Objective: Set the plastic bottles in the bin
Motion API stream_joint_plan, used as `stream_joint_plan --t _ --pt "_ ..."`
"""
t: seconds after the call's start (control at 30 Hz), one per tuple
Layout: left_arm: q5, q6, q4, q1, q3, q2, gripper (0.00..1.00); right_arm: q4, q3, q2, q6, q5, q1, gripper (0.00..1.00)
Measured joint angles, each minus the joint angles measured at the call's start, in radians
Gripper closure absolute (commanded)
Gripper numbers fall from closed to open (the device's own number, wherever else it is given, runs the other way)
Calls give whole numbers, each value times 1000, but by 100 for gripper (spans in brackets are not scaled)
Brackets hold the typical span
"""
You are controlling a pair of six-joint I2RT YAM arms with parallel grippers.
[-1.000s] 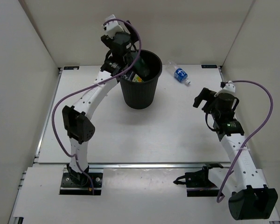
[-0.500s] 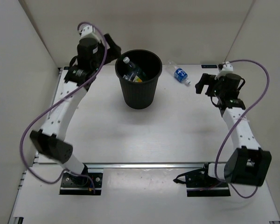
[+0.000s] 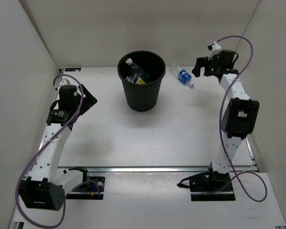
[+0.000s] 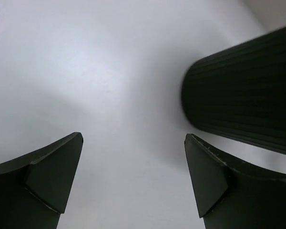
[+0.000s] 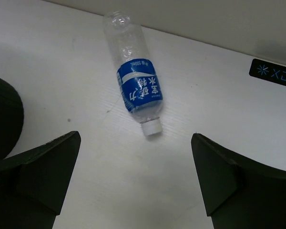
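Observation:
My right gripper moves down and to the left in the top view next, where the clear bottle lies, and closes around the bottle's blue label (image 3: 183, 75) (image 5: 139, 85).
The black bin (image 3: 143, 98) stands at the back middle of the table, with plastic bottles (image 3: 136, 74) inside it; one has a white cap. A clear bottle with a blue label (image 3: 183, 75) lies on the table to the bin's right. In the right wrist view this bottle (image 5: 136, 90) lies just ahead of my open right gripper (image 5: 136, 137), its white cap towards me. Seen from above, the right gripper (image 3: 199, 67) hangs just right of that bottle. My left gripper (image 3: 88, 98) is open and empty, left of the bin (image 4: 248, 95).
White walls close in the table at the back and on both sides. A black sticker with lettering (image 5: 272, 74) sits on the table right of the blue-label bottle. The bin's wall (image 5: 2, 119) shows at the left edge of the right wrist view.
My left arm has swung away from the bin's rim, back and down to the table's left side, jaws opening wider. My right arm has reached out to the blue-label bottle.

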Motion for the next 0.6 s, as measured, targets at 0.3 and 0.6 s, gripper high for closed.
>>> stream_joint_plan --t 0.3,0.6 --pt "11 -48 -79 77 -85 68 1 -233 723 539 -24 -21 20 1" --pt "16 -52 -94 106 -74 169 1 -315 875 742 -11 -82 65 1"
